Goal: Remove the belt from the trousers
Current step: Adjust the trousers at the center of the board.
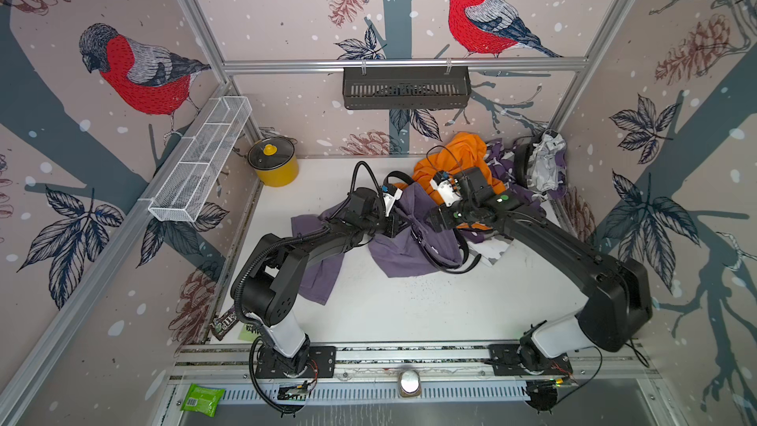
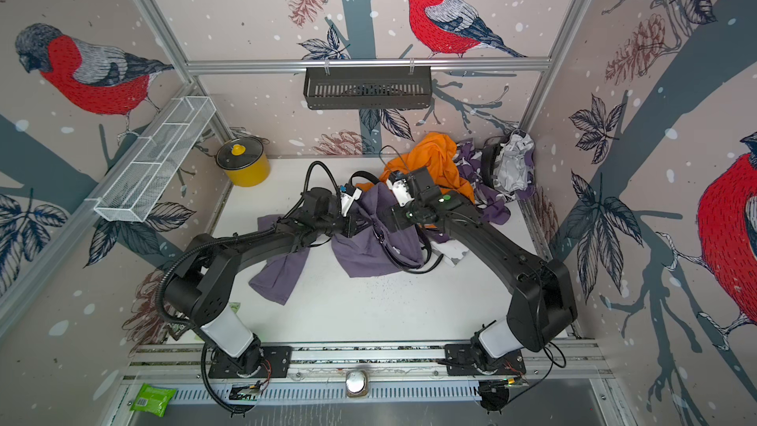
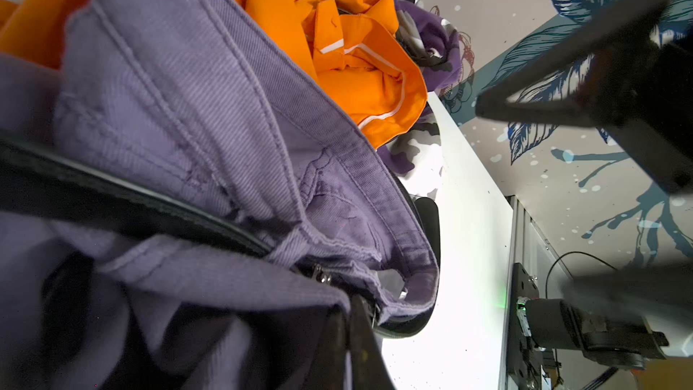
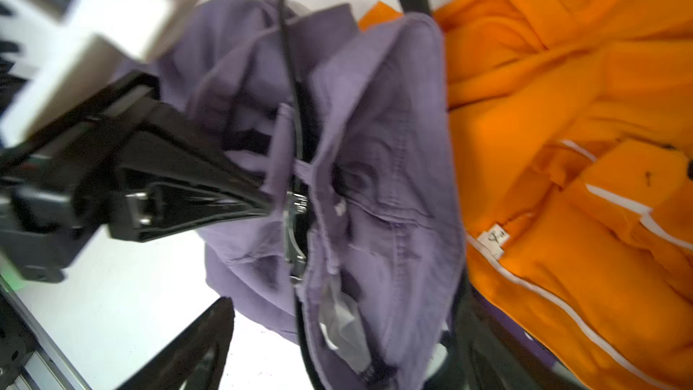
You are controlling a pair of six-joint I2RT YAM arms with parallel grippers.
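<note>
Next, my left gripper should draw the pinched fabric away, release it there and only then return beside the belt, since the belt's metal buckle [image 1: 416, 235] [image 3: 322, 274] lies beside the gripper, against that fabric.
The purple trousers [image 1: 409, 247] [image 2: 368, 252] lie bunched mid-table, with the black belt [image 1: 450, 264] [image 2: 413, 268] looping out at their near side. My left gripper [image 1: 395, 225] [image 2: 352, 225] [image 3: 352, 305] is shut on trousers fabric [image 3: 187, 88] at the waistband, its jaws pressed together. The belt [image 3: 131, 200] runs across that view. In the right wrist view the left gripper's fingers [image 4: 225, 189] pinch the trousers [image 4: 393, 144] beside the belt's metal buckle [image 4: 294, 226]. My right gripper [image 1: 436, 219] [image 2: 395, 217] [image 4: 337, 332] is open, its fingers spread on either side of the waistband without touching it.
An orange garment [image 1: 463, 153] and purple patterned cloth [image 1: 504, 165] are piled behind the trousers, with a grey garment [image 1: 545, 161] in the back right corner. A yellow pot [image 1: 275, 165] stands back left. A white wire basket [image 1: 205, 157] and a black basket [image 1: 405, 88] hang on the walls.
</note>
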